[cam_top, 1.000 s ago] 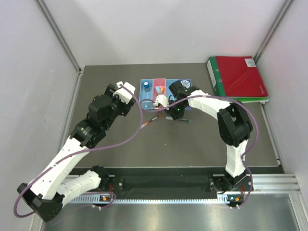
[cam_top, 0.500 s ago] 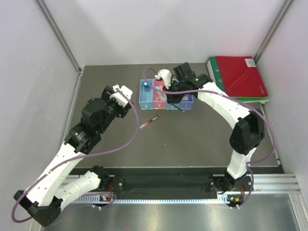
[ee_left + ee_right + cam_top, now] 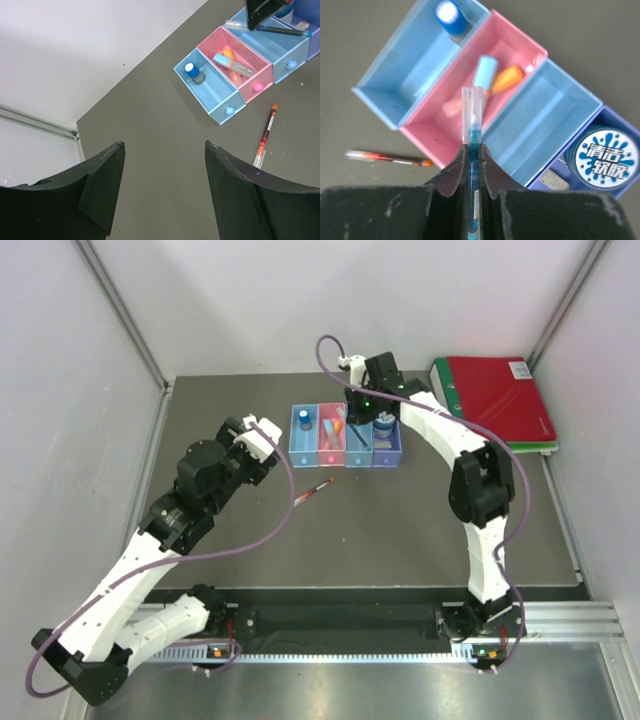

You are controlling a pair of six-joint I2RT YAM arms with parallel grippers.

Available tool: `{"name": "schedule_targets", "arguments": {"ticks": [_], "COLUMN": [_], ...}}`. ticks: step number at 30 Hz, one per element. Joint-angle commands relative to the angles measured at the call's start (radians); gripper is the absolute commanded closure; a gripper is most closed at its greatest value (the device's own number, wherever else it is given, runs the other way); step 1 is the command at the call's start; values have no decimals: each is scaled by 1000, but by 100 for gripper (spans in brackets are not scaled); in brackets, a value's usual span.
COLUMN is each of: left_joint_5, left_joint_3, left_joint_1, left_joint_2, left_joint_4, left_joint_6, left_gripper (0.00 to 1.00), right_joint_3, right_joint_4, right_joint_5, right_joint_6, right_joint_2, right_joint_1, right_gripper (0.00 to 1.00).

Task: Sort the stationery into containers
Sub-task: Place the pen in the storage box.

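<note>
My right gripper goes sideways and down over the empty second light blue bin (image 3: 362,430) (image 3: 545,120) next and releases the teal pen. Its clear end overhangs the pink bin.
The four joined bins (image 3: 346,462) stand at the table's far middle. A blue-capped bottle (image 3: 303,420) stands in the left light blue bin. The pink bin (image 3: 420,131) holds a light blue bar (image 3: 484,70) and an orange bar (image 3: 505,80). The purple bin holds a round blue jar (image 3: 606,157) and a pale tag (image 3: 552,180). My right gripper (image 3: 472,150) is shut on a teal pen (image 3: 472,125), above the edge between the pink bin and the second light blue bin (image 3: 545,120). A red pen (image 3: 311,491) lies on the table in front of the bins. My left gripper (image 3: 165,150) is open and empty, left of the bins.
Red and green binders (image 3: 495,400) lie at the far right corner. White walls close the table at the back and sides. The red pen also shows in the left wrist view (image 3: 265,137) and the right wrist view (image 3: 387,158).
My right gripper has lifted the teal pen from the table in front of the bins and carried it back over the bins. My left arm shifted only slightly.
</note>
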Motion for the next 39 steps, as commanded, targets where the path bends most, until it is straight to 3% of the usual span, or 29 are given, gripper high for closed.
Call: {"name": "schedule_targets", "arguments": {"ticks": [1, 13, 39], "left_joint_5": [-12, -17, -21], "left_joint_3": [47, 49, 29], "left_joint_1": [-4, -4, -2], "left_joint_2": [11, 49, 42], "left_joint_4": [24, 42, 42], "left_joint_6": [16, 7, -4], "left_gripper": [30, 30, 30], "right_joint_3": [54, 118, 170], "right_joint_4": [53, 80, 94], "right_joint_5": [-4, -7, 15], "right_joint_6": [60, 60, 41], "right_joint_2": [66, 146, 230], "right_joint_1": [-29, -82, -79], "right_gripper": [100, 100, 100]}}
